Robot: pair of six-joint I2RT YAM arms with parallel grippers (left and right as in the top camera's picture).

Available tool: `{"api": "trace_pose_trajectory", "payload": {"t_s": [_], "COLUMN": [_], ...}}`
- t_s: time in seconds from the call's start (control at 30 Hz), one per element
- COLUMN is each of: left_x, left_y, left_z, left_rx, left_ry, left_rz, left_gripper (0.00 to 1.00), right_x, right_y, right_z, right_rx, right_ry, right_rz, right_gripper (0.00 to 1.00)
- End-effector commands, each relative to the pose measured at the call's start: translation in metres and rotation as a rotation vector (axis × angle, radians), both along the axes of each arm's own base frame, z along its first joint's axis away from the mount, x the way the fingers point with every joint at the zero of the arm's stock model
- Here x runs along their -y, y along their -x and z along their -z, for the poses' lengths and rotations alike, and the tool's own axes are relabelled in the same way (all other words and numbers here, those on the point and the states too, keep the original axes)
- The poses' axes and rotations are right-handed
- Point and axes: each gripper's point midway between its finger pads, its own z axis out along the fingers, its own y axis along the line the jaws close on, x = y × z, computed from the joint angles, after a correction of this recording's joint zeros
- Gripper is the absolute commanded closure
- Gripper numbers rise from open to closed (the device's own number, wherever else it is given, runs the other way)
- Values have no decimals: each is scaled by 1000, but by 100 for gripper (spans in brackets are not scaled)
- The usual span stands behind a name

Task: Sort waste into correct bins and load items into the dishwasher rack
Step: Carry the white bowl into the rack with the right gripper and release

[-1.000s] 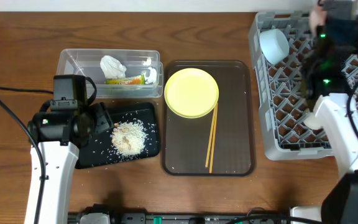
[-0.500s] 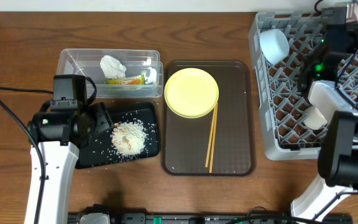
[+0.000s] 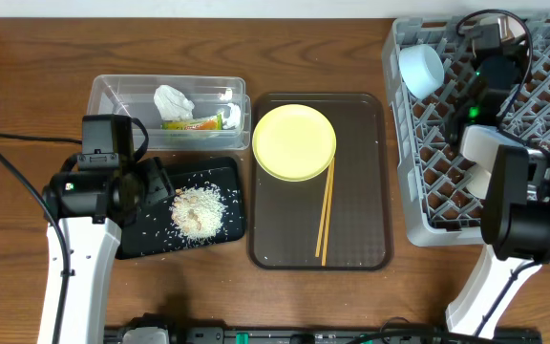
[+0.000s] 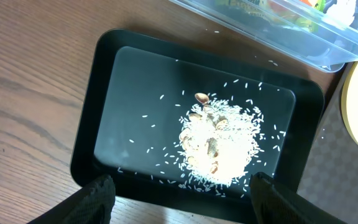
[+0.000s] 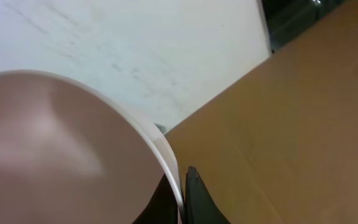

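My right gripper lowers the white bowl (image 5: 61,143) onto the rack's wires beside the white cup next and releases the bowl's rim. Those wires lie free below.
My left gripper (image 4: 179,186) is open and empty, hovering over the near edge of the black tray (image 4: 92,106), which holds a pile of rice (image 4: 219,143). It also shows in the overhead view (image 3: 151,186). My right gripper (image 5: 182,186) is shut on the rim of the white bowl (image 5: 61,143). My right arm (image 3: 493,67) reaches over the back of the grey rack (image 3: 428,191), hiding the bowl from overhead. The white cup (image 3: 420,69) lies in the rack's back left corner. The yellow plate (image 3: 295,141) and chopsticks (image 3: 325,210) lie on the brown tray. The light blue bowl is in the rack's back left corner.
The clear tub (image 3: 113,91) behind the black tray holds the tissue (image 3: 173,98) and the wrapper (image 3: 194,121). The brown serving tray (image 3: 361,239) sits between the bins and the rack. Loose rice grains are scattered across the black tray (image 3: 146,239).
My right arm has swung left and turned over the back of the rack, still holding the white bowl. The left arm and the table objects have not moved.
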Motion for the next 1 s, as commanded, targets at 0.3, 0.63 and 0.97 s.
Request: {"api": "trace_pose_trajectory", "payload": {"t_s": [0.3,0.63,0.97], "left_x": [-3,-2,-2], "left_y": [0,2,2], "left_z": [-2,-2,-2], "left_rx": [5,-1,-1], "left_ry": [-6,-6,-6], "left_rz": [-9,-9,-9], "left_gripper": [28,28,28], "right_x": [-5,2,9], "right_y": [-20,-29,-20], "right_z": [-21,4,32], "right_rx": [52,7,-30], "right_ry": [12,6,-39], "right_rz": [-26,-5,101], "right_gripper": [99,99,99]}}
